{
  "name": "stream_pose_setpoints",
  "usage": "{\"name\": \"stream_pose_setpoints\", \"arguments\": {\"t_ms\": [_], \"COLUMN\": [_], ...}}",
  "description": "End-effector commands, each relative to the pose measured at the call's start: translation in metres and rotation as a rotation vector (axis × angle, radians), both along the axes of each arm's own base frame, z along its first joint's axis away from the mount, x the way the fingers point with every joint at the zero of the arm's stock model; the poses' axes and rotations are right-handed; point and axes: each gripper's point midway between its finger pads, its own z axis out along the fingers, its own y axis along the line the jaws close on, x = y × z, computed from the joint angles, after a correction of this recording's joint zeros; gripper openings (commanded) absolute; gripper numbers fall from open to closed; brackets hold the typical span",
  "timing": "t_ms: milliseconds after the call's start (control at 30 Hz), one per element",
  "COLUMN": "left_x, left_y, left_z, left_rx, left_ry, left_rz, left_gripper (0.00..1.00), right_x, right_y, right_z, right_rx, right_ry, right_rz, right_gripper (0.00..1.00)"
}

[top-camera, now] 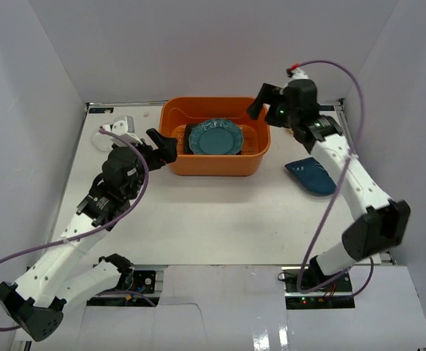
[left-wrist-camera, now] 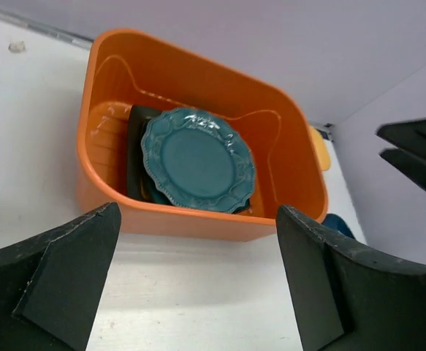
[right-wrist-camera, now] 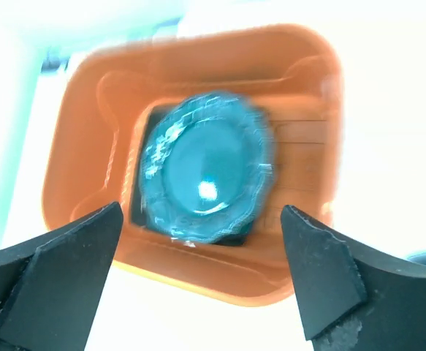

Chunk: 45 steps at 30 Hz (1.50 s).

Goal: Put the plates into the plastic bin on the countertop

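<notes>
My right gripper needs to move down, back and across onto the squarish dark blue plate's near edge (top-camera: 325, 192), because that edge is below it and to its right in the top view.
The orange plastic bin (top-camera: 213, 165) stands at the back middle of the white countertop (top-camera: 220, 212). Inside it a round teal scalloped plate (top-camera: 214, 137) lies on top of a black plate (left-wrist-camera: 134, 150). My right gripper (top-camera: 260, 102) hangs open above the bin's far right corner with nothing between its fingers; its own view looks down, blurred, on the teal plate (right-wrist-camera: 209, 175) in the bin (right-wrist-camera: 198, 281). My left gripper (top-camera: 165, 148) stands open and empty just outside the bin's left wall (left-wrist-camera: 198, 223). A squarish dark blue plate (top-camera: 311, 177) lies on the countertop right of the bin.
A white object (top-camera: 118, 129) sits at the back left, behind my left arm. A yellow edge (left-wrist-camera: 319, 146) shows past the bin's far right corner. White walls close in the countertop on three sides.
</notes>
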Motion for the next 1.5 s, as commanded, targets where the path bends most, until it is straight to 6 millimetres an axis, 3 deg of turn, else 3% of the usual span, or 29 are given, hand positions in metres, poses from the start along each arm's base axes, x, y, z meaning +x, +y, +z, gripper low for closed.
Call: {"name": "stream_pose_setpoints", "arguments": {"t_ms": [0, 33, 67, 100, 200, 233, 333, 367, 467, 667, 767, 800, 867, 900, 967, 1000, 1067, 1167, 1233, 1300, 1367, 1400, 1467], "left_x": [-0.013, -0.018, -0.023, -0.039, -0.065, -0.075, -0.097, -0.099, -0.099, -0.108, -0.112, -0.112, -0.112, -0.111, -0.11, -0.109, -0.106, -0.103, -0.1, -0.093, -0.087, -0.086, -0.08], "left_y": [0.012, 0.009, 0.004, -0.009, -0.017, -0.022, -0.028, -0.027, -0.016, -0.021, -0.024, -0.024, -0.022, -0.022, -0.02, -0.017, -0.014, -0.01, -0.007, -0.001, 0.002, 0.0, -0.002], "left_z": [0.039, 0.042, 0.041, 0.039, 0.02, 0.015, -0.01, -0.015, -0.037, -0.039, -0.04, -0.04, -0.041, -0.041, -0.042, -0.042, -0.044, -0.045, -0.047, -0.048, -0.042, -0.039, -0.024], "left_rx": [0.012, 0.009, 0.017, 0.02, 0.058, 0.058, 0.067, 0.078, 0.125, 0.14, 0.146, 0.147, 0.151, 0.151, 0.156, 0.16, 0.166, 0.171, 0.175, 0.177, 0.172, 0.167, 0.154], "left_ry": [-0.111, -0.125, -0.137, -0.155, -0.179, -0.184, -0.16, -0.157, -0.133, -0.15, -0.153, -0.153, -0.149, -0.147, -0.144, -0.141, -0.134, -0.122, -0.105, -0.086, -0.081, -0.08, -0.093], "left_rz": [-0.004, -0.041, -0.088, -0.202, -0.338, -0.397, -0.497, -0.503, -0.456, -0.476, -0.494, -0.489, -0.481, -0.478, -0.463, -0.447, -0.424, -0.395, -0.368, -0.31, -0.275, -0.272, -0.261], "left_gripper": [0.98, 0.98, 0.98, 0.98, 0.98, 0.98, 0.98, 0.98, 0.98, 0.98, 0.98, 0.98, 0.98, 0.98, 0.98, 0.98, 0.98, 0.98, 0.98, 0.98, 0.98, 0.98, 0.98], "right_x": [-0.019, -0.033, -0.043, -0.069, -0.103, -0.119, -0.136, -0.141, -0.146, -0.126, -0.116, -0.119, -0.115, -0.117, -0.12, -0.122, -0.125, -0.121, -0.115, -0.104, -0.094, -0.082, -0.068], "right_y": [-0.085, -0.125, -0.154, -0.195, -0.244, -0.262, -0.279, -0.279, -0.285, -0.275, -0.271, -0.263, -0.263, -0.262, -0.264, -0.266, -0.279, -0.289, -0.285, -0.267, -0.242, -0.209, -0.178], "right_z": [-0.037, -0.027, -0.043, -0.076, -0.114, -0.136, -0.172, -0.188, -0.21, -0.237, -0.256, -0.271, -0.277, -0.283, -0.285, -0.278, -0.267, -0.216, -0.16, -0.083, -0.03, 0.02, 0.065], "right_rx": [-0.001, 0.081, 0.087, 0.097, 0.142, 0.149, 0.186, 0.203, 0.228, 0.365, 0.439, 0.465, 0.504, 0.511, 0.529, 0.525, 0.461, 0.413, 0.409, 0.444, 0.466, 0.463, 0.428], "right_ry": [0.038, 0.011, 0.022, 0.056, 0.092, 0.121, 0.207, 0.241, 0.279, 0.335, 0.368, 0.419, 0.417, 0.431, 0.396, 0.361, 0.298, 0.156, -0.003, -0.162, -0.239, -0.3, -0.365], "right_rz": [-0.287, -0.426, -0.537, -0.663, -0.841, -0.901, -0.961, -0.96, -1.0, -0.993, -1.004, -0.992, -1.008, -1.02, -1.044, -1.047, -1.084, -1.061, -0.974, -0.841, -0.709, -0.58, -0.501], "right_gripper": [0.96, 0.91, 0.85, 0.75, 0.73, 0.75, 0.82, 0.83, 0.84, 0.83, 0.74, 0.68, 0.57, 0.39, 0.19, 0.08, 0.08, 0.08, 0.08, 0.08, 0.08, 0.08, 0.08]}}
